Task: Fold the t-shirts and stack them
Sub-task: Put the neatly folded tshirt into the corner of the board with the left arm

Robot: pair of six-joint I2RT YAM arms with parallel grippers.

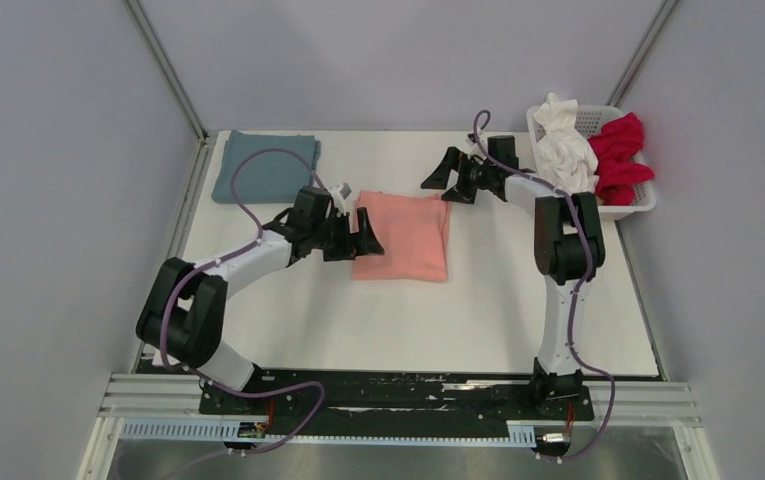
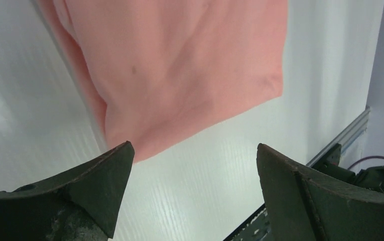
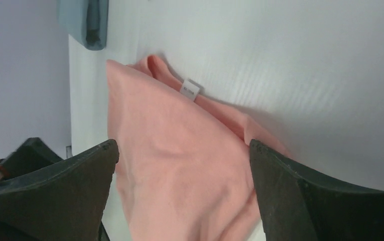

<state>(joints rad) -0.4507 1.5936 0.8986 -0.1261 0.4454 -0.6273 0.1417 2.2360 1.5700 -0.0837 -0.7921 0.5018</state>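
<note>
The left gripper moves outward next, then down onto the far part of the pink shirt's fold facing the blue-grey shirt.
A folded salmon-pink t-shirt [image 1: 403,236] lies mid-table; it also shows in the left wrist view [image 2: 179,65] and the right wrist view [image 3: 179,175]. A folded blue-grey t-shirt [image 1: 265,165] lies at the back left and shows in the right wrist view [image 3: 87,22]. A white t-shirt [image 1: 564,145] and a crimson t-shirt [image 1: 620,158] sit bunched in the basket. My left gripper [image 1: 366,232] is open and empty at the pink shirt's left edge. My right gripper [image 1: 441,177] is open and empty just above the pink shirt's far right corner.
A white lattice basket [image 1: 630,207] stands at the back right corner. Grey walls close in the table on three sides. The arm bases and a metal rail [image 1: 398,400] run along the near edge.
</note>
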